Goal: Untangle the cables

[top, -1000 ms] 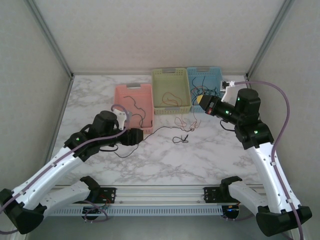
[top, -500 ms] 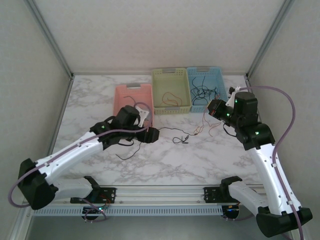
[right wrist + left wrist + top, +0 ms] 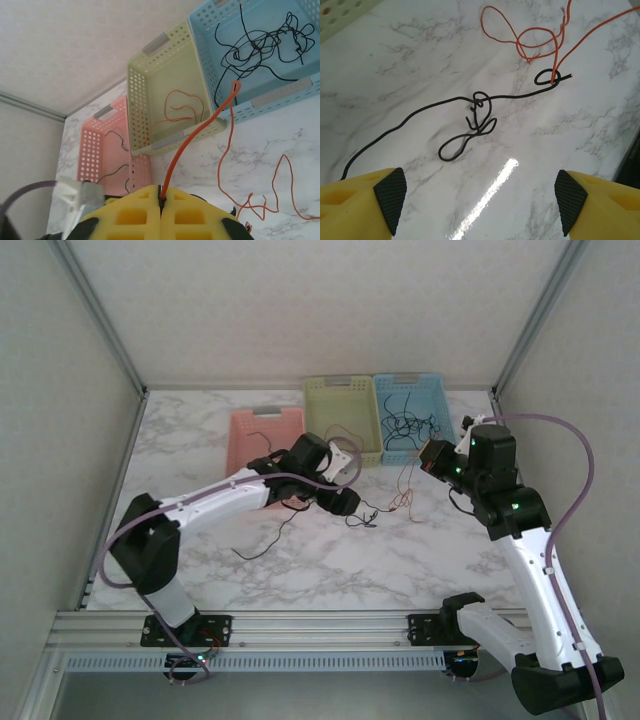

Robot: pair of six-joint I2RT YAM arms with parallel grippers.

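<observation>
My left gripper moves down toward the orange cable next, onto the black cable's part past the knot (image 3: 378,508) (image 3: 517,96), which lies below my fingers. The black cable's end hooks the orange cable, hence this move.
A thin black cable (image 3: 479,107) lies on the marble with a small knot and a loop. Its far end hooks around an orange cable (image 3: 535,42). My left gripper (image 3: 480,200) hovers open just short of the black knot, with nothing between its fingertips (image 3: 390,197). From above, the left gripper (image 3: 345,502) sits beside the black cable (image 3: 362,518) at the table's middle. My right gripper (image 3: 161,197) is shut on the orange cable (image 3: 200,130), which rises from the jaws and drops in curls to the table. The right gripper (image 3: 430,458) is held above the table, right of the orange cable (image 3: 402,500).
Three baskets stand at the back: pink (image 3: 265,413), yellow-green (image 3: 342,383) holding an orange strand, and blue (image 3: 410,379) holding tangled black wires (image 3: 260,45). A loose black strand (image 3: 262,542) trails left over the marble.
My left arm has swung right from beside the pink basket to the table's middle, over the black knot, and its jaws widened a little. The right gripper stays shut on the orange cable.
</observation>
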